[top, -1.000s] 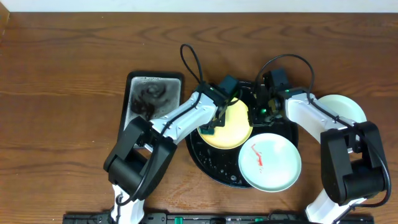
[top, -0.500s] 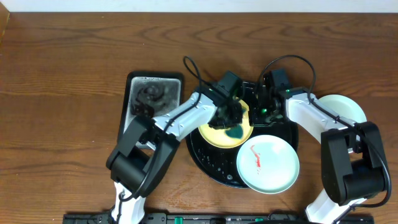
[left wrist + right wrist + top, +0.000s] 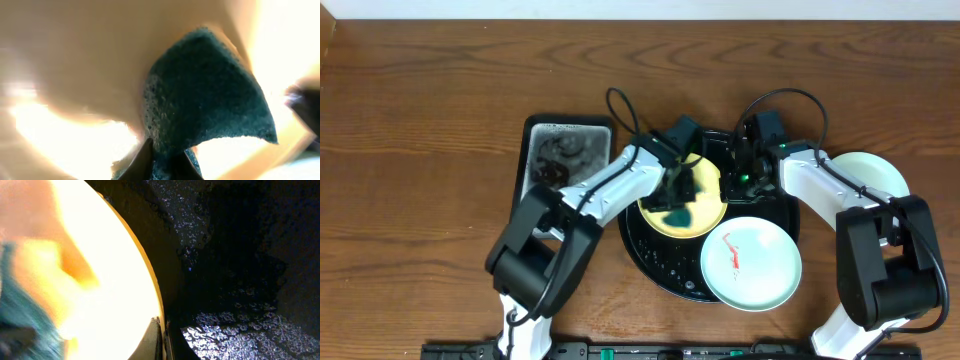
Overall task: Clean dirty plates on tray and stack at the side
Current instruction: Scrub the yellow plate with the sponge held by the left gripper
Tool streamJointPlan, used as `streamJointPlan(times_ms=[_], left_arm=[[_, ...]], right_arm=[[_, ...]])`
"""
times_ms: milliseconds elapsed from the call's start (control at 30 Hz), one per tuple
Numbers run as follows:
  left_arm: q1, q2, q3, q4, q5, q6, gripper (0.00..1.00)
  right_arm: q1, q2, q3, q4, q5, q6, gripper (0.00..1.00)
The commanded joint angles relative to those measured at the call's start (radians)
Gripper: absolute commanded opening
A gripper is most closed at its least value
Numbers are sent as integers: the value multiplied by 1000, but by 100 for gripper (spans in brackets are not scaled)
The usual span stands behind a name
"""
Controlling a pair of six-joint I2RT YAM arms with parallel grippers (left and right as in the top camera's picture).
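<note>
My left gripper needs to go up, move over the soapy tray (image 3: 566,158) and let go of the sponge (image 3: 672,216). The tray is clear of plates and is to the gripper's left in the overhead view.
The pale yellow plate (image 3: 706,207) lies on the far part of the large round black tray (image 3: 660,256). My left gripper (image 3: 678,187) is shut on a green sponge (image 3: 672,216) and presses it onto the yellow plate; in the left wrist view the sponge (image 3: 205,95) fills the frame between my fingers (image 3: 165,161). My right gripper (image 3: 737,180) is shut on the yellow plate's right rim, which shows in the right wrist view (image 3: 162,335). A mint-blue plate with a red smear (image 3: 752,262) sits on the tray's front right. A second mint-blue plate (image 3: 870,172) lies on the table to the right.
A small rectangular black soapy tray (image 3: 566,152) stands left of the round tray, beside my left arm. The round tray's floor is wet with suds (image 3: 235,330). Brown wooden table (image 3: 420,150) extends all around.
My left gripper has dragged the sponge right and then partly back left across the yellow plate. The right gripper has kept hold of the rim without moving.
</note>
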Motion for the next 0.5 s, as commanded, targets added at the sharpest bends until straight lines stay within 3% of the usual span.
streamJointPlan(times_ms=[0, 200, 367, 467], left_arm=[[47, 44, -25, -74, -393, 22, 7], [30, 44, 59, -175, -589, 59, 8], [9, 44, 154, -238, -565, 71, 7], [-1, 42, 208, -249, -455, 94, 7]], right_arm=[[-4, 31, -7, -15, 52, 3, 1], [-4, 31, -7, -16, 52, 3, 1], [-4, 31, -7, -25, 52, 3, 1], [-4, 31, -7, -28, 52, 3, 1]])
